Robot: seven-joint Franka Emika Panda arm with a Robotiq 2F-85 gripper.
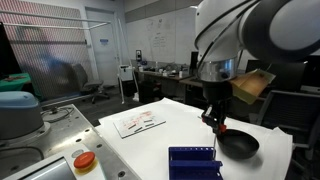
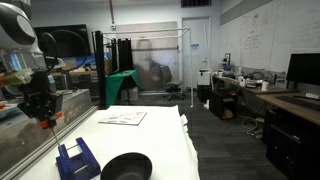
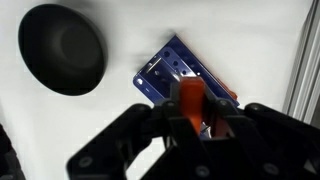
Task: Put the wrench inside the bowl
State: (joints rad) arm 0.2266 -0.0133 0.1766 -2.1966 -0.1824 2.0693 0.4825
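Observation:
My gripper carries the wrench (image 3: 186, 98) over the black bowl (image 3: 62, 50) next, lowers and releases it, since the bowl lies below the gripper and to its left in the wrist view.
My gripper (image 3: 190, 112) is shut on the wrench (image 3: 186, 98), whose orange-red handle stands up between the fingers. In both exterior views the gripper (image 1: 216, 122) (image 2: 44, 118) hangs above the white table, with a bit of red handle showing at its tips. The black bowl (image 3: 62, 48) lies at the upper left of the wrist view. It sits on the table below and to the right of the gripper in an exterior view (image 1: 240, 145), and at the front edge in an exterior view (image 2: 126, 166). The wrench is above the table, beside the bowl, not over it.
A blue tool holder (image 3: 170, 70) stands on the white table (image 1: 150, 140) right under the gripper; it also shows in both exterior views (image 1: 194, 162) (image 2: 76, 160). A small whiteboard (image 1: 138, 121) (image 2: 122, 117) lies farther back. An orange-red button (image 1: 84, 160) sits on the adjoining metal bench.

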